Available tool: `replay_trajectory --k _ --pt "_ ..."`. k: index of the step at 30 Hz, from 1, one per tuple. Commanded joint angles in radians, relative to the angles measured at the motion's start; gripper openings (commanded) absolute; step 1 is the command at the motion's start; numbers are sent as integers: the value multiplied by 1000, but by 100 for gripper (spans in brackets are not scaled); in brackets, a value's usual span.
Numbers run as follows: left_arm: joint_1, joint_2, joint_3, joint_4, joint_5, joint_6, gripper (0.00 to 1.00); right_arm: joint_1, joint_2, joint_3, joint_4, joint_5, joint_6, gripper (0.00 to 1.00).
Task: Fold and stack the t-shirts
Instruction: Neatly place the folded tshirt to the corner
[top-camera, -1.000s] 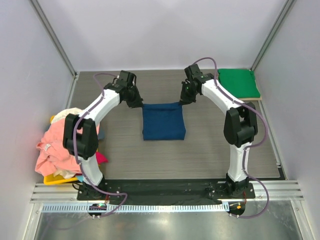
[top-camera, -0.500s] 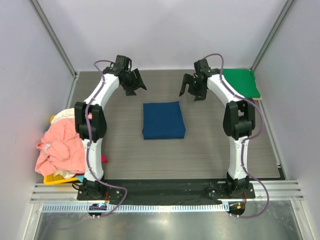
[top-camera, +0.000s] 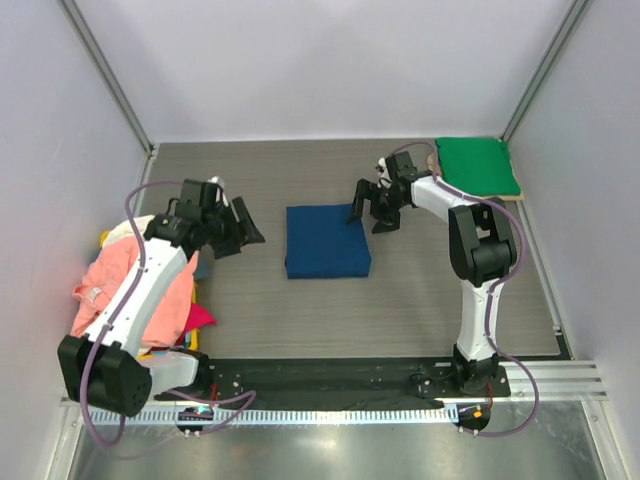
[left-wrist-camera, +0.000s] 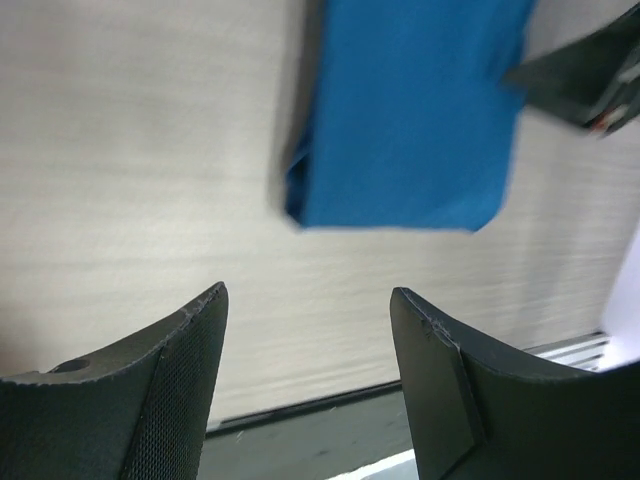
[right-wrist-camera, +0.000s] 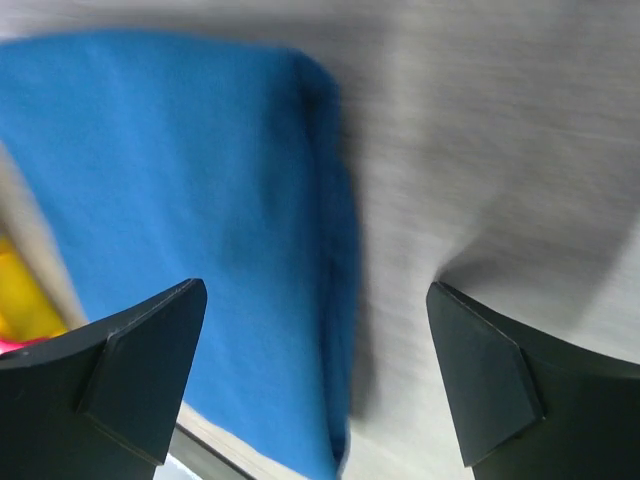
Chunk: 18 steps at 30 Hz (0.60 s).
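Before closing on the navy t-shirt's edge toward the green t-shirt, I need to slide my right gripper farther over the navy t-shirt (top-camera: 327, 241).
A navy blue t-shirt (top-camera: 327, 241) lies folded into a square in the middle of the table, free of both grippers. It also shows in the left wrist view (left-wrist-camera: 405, 110) and the right wrist view (right-wrist-camera: 190, 170). My left gripper (top-camera: 245, 228) hovers open to the left of it, apart from the cloth, nothing between its jaws (left-wrist-camera: 308, 295). My right gripper (top-camera: 368, 212) is open above the shirt's far right edge, and that edge runs between its jaws (right-wrist-camera: 315, 290). A folded green t-shirt (top-camera: 477, 166) rests at the back right. Salmon pink (top-camera: 110, 290), cream and magenta (top-camera: 200, 318) t-shirts are heaped at the left.
A flat tan board (top-camera: 520, 198) sticks out under the green t-shirt. The heap at the left sits in a yellow bin (top-camera: 115, 357). White walls with metal corner posts enclose the table on three sides. The arm bases and a black rail run along the near edge.
Both grippers have let go of the blue t-shirt's far edge and opened. The left arm swung back toward the left heap. The right gripper dropped to the shirt's right edge.
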Motion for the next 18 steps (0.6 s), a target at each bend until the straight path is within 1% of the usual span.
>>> replay_trajectory --k 1,2,4,6,9,11,12,13,15,16,17,18 --pt "-1 -113 -123 -36 -28 18 67 -1 60 -10 152 -85 9 99" --pt "0 -188 -148 -43 -32 17 67 -1 98 -10 183 -96 27 99" --pt "-1 -256 -203 -76 -63 21 68 8 126 -30 236 -134 46 98" --pt "-1 -346 -244 -92 -96 26 68 26 150 -47 258 -136 67 96" --pt "-1 -435 -286 -112 -135 41 70 62 164 -84 316 -164 115 91" --pt "-1 -465 -300 -122 -155 53 72 91 166 -108 381 -184 139 86" --pt "-1 -477 -305 -125 -164 52 73 97 172 -130 405 -197 151 82" --pt "-1 -494 -303 -128 -161 52 72 103 176 -144 433 -208 176 71" --pt "-1 -509 -303 -119 -156 63 74 105 183 -182 520 -253 205 57" --pt "-1 -515 -302 -117 -161 63 75 105 186 -194 545 -268 234 45" --pt "-1 -515 -302 -120 -150 66 76 105 186 -205 610 -288 244 37" --pt "-1 -514 -303 -117 -141 67 76 105 183 -220 629 -314 250 27"
